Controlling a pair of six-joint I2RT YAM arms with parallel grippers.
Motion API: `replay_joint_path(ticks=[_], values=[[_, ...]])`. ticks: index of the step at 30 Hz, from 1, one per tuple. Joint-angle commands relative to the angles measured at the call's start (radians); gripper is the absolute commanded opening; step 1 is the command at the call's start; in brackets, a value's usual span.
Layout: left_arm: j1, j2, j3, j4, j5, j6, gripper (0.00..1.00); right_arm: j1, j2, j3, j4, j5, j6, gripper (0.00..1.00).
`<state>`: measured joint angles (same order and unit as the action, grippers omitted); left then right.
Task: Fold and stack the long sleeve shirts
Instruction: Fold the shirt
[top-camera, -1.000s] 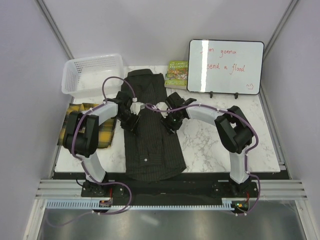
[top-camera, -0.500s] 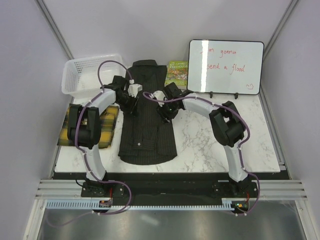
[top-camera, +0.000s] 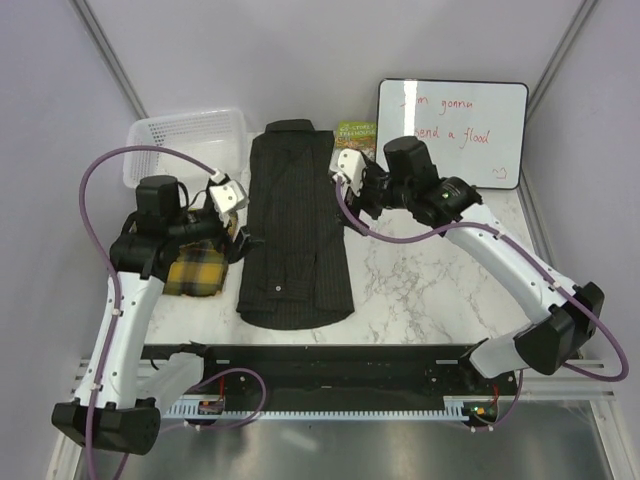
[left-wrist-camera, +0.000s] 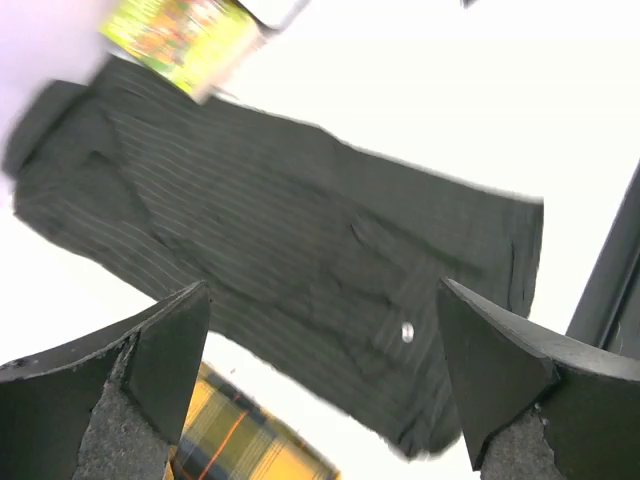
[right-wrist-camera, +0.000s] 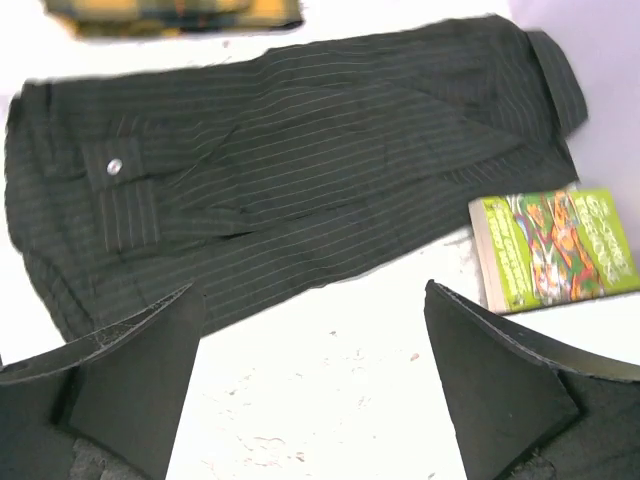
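Observation:
My right gripper should move back and down next, onto the pinstriped shirt's near hem corner (top-camera: 346, 308) (right-wrist-camera: 72, 323) by the bare marble, because that corner is below it and closer to my base.
The dark pinstriped long sleeve shirt (top-camera: 295, 225) lies flat in a long narrow fold down the middle of the table, collar at the far end. It also fills the left wrist view (left-wrist-camera: 300, 240) and the right wrist view (right-wrist-camera: 280, 160). The yellow-and-black plaid shirt (top-camera: 197, 270) lies to its left, partly under my left arm, and shows as a corner (left-wrist-camera: 240, 445) and a strip (right-wrist-camera: 170, 12). My left gripper (top-camera: 238, 238) hovers open above the dark shirt's left edge (left-wrist-camera: 322, 290). My right gripper (top-camera: 352, 190) hovers open beside its right edge (right-wrist-camera: 310, 292). Both hold nothing.
A white mesh basket (top-camera: 185, 145) stands at the back left. A green book (top-camera: 352, 135) (right-wrist-camera: 555, 245) lies flat by the collar, next to a whiteboard (top-camera: 452, 133) at the back right. Bare marble table (top-camera: 440, 290) lies right of the shirt.
Both grippers opened and let go of the dark shirt, then lifted and drew apart to its sides. Before that the shirt slid away from the near edge.

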<state>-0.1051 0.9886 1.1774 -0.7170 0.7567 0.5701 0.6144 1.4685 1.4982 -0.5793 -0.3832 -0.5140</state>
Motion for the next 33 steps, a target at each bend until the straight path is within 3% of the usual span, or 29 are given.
replay_joint_path(ticks=[1, 2, 3, 4, 6, 9, 12, 19, 25, 30, 33], values=[[0.005, 0.036, -0.073, -0.281, 0.083, 0.5, 0.99, 0.045, 0.041, -0.125, -0.134, -0.109, -0.24, 0.98], [0.043, 0.044, -0.135, -0.368, 0.063, 0.552, 0.99, 0.073, 0.032, -0.172, -0.177, -0.135, -0.301, 0.98], [0.079, 0.044, -0.175, -0.422, 0.073, 0.759, 0.99, 0.093, 0.015, -0.232, -0.166, -0.123, -0.402, 0.98], [0.103, 0.041, -0.22, -0.47, 0.072, 0.863, 0.99, 0.119, -0.025, -0.363, -0.131, -0.088, -0.415, 0.98], [0.148, 0.001, -0.361, -0.449, 0.043, 1.001, 0.99, 0.192, -0.043, -0.468, -0.041, -0.013, -0.461, 0.96], [0.151, -0.056, -0.501, -0.354, 0.046, 1.1, 0.95, 0.229, -0.025, -0.601, 0.064, 0.018, -0.5, 0.87], [0.15, -0.08, -0.611, -0.289, 0.026, 1.216, 0.93, 0.258, 0.004, -0.654, 0.113, 0.033, -0.56, 0.86], [0.151, -0.077, -0.758, -0.119, 0.01, 1.264, 0.89, 0.321, 0.049, -0.685, 0.182, 0.069, -0.569, 0.85], [0.15, 0.017, -0.762, -0.023, -0.005, 1.272, 0.88, 0.346, 0.104, -0.665, 0.231, 0.061, -0.577, 0.81], [0.15, 0.096, -0.751, 0.008, -0.019, 1.292, 0.74, 0.369, 0.142, -0.681, 0.257, 0.067, -0.6, 0.77], [0.15, 0.102, -0.752, 0.01, -0.007, 1.294, 0.71, 0.37, 0.165, -0.684, 0.288, 0.075, -0.594, 0.74]])
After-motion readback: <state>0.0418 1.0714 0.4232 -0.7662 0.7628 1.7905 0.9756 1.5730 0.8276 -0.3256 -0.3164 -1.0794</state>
